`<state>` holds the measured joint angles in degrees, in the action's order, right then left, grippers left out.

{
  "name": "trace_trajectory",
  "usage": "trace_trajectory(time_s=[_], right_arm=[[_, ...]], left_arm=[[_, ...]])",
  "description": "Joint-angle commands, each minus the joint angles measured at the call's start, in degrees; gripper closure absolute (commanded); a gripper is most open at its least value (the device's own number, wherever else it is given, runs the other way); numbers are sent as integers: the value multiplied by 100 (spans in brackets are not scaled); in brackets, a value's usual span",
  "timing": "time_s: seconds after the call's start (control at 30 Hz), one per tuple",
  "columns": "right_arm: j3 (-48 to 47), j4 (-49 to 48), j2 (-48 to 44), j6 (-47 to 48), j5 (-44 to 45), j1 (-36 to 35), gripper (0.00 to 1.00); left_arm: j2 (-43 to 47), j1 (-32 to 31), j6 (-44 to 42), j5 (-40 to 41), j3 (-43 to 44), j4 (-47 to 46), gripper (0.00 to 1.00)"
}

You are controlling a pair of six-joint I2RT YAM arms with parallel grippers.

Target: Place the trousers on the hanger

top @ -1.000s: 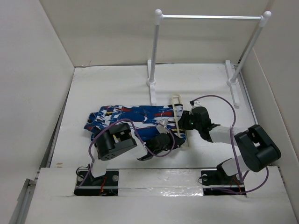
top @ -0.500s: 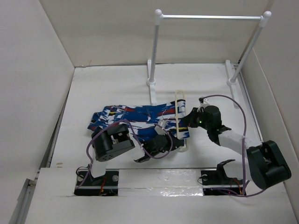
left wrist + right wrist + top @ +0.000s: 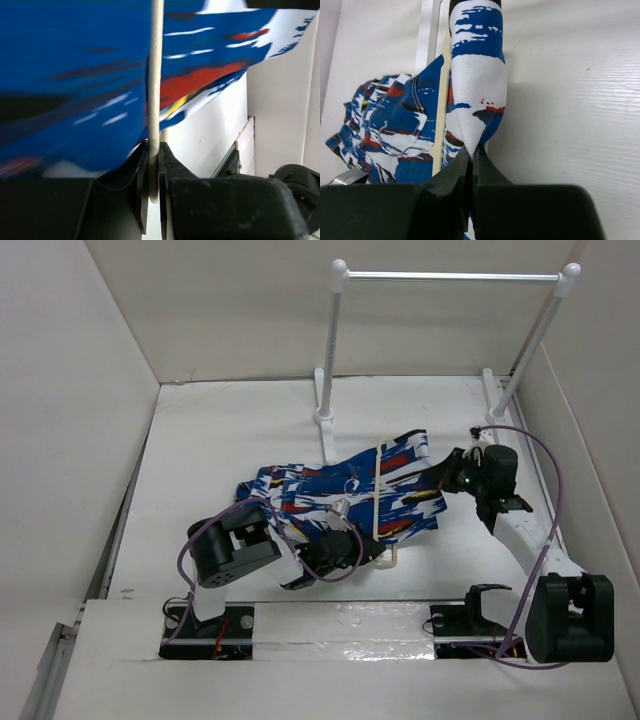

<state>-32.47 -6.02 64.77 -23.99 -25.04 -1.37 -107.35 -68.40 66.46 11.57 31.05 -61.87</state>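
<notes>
The right gripper draws the trousers' lifted end to the right in the top view and slightly back next, over the bare tabletop there, and releases it.
The blue streaked trousers (image 3: 330, 490) lie across mid-table, threaded through the cream hanger (image 3: 376, 508), whose bar crosses them. My left gripper (image 3: 372, 552) is shut on the hanger's near corner; in the left wrist view the cream bar (image 3: 154, 100) runs up from the jaws with the trousers (image 3: 75, 75) passing behind it. My right gripper (image 3: 447, 476) is shut on the trousers' right end, lifted off the table. The right wrist view shows that fold (image 3: 477, 85) pinched in the jaws, with the hanger bar (image 3: 441, 115) and its metal hook (image 3: 395, 145) behind.
A tall white two-post rail stand (image 3: 450, 277) rises at the back, its feet (image 3: 325, 425) just behind the trousers and at the right (image 3: 497, 420). White walls enclose the table on the left, back and right.
My right gripper has pulled the trousers' end to the right and back, drawing the fabric through the hanger. The bunched cloth at the left has slid right. My left gripper holds the hanger nearly in place.
</notes>
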Motion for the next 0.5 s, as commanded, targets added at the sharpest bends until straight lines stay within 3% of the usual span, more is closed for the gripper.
trace_trajectory(time_s=[0.0,0.3,0.47], right_arm=[[-453,-137,-412,219,-150,522,100],[179,-496,-843,-194,-669,1480,100],[355,-392,-966,-142,-871,1534,100]], left_arm=[[311,81,-62,406,-335,754,100],[1339,424,-168,1021,-811,1396,100],[1682,608,-185,1365,-794,1800,100]])
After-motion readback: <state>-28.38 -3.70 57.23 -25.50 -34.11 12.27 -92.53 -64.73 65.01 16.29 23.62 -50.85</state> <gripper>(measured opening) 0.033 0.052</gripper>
